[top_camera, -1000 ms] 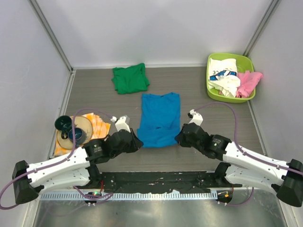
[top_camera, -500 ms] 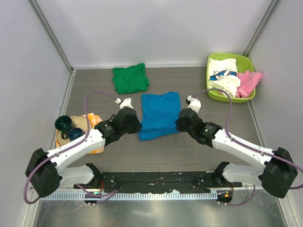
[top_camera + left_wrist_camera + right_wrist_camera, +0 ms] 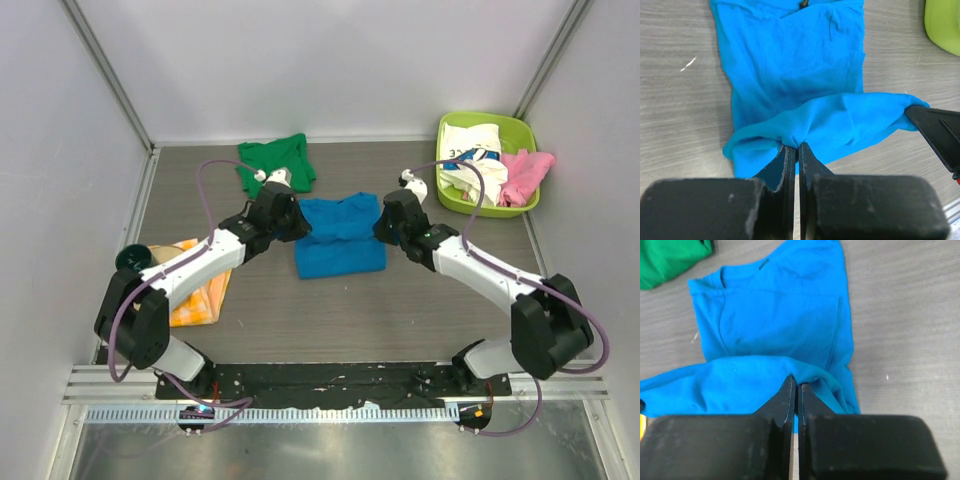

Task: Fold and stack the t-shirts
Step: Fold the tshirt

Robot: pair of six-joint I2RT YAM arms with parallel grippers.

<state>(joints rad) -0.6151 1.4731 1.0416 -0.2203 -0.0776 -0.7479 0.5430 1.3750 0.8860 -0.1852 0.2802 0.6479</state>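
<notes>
My left gripper moves outward over the blue t-shirt's shoulder nearest the green t-shirt next. It then releases the blue t-shirt's hem, since the blue t-shirt's collar end lies uncovered beyond the fold.
The blue t-shirt [image 3: 340,245] lies mid-table, its near hem lifted and carried back over its body. My left gripper [image 3: 293,222] is shut on the hem's left corner [image 3: 796,146]. Shut on the right corner is my right gripper [image 3: 386,226], seen close up in its own wrist view [image 3: 796,380]. The collar end of the blue t-shirt [image 3: 775,315] lies flat beyond the fold. A folded green t-shirt [image 3: 272,168] sits behind the left gripper, partly hidden by it. A white printed t-shirt [image 3: 470,150] and a pink t-shirt [image 3: 525,172] are heaped in the basket.
The lime basket [image 3: 480,209] stands at the back right, its edge in the left wrist view [image 3: 945,25]. An orange checked cloth [image 3: 195,290] and a dark cup [image 3: 128,258] lie at the left edge. Grey walls close three sides.
Both grippers have moved away from the bases toward the collar, carrying the blue t-shirt's near hem over its body. The shirt now looks about three quarters as long.
</notes>
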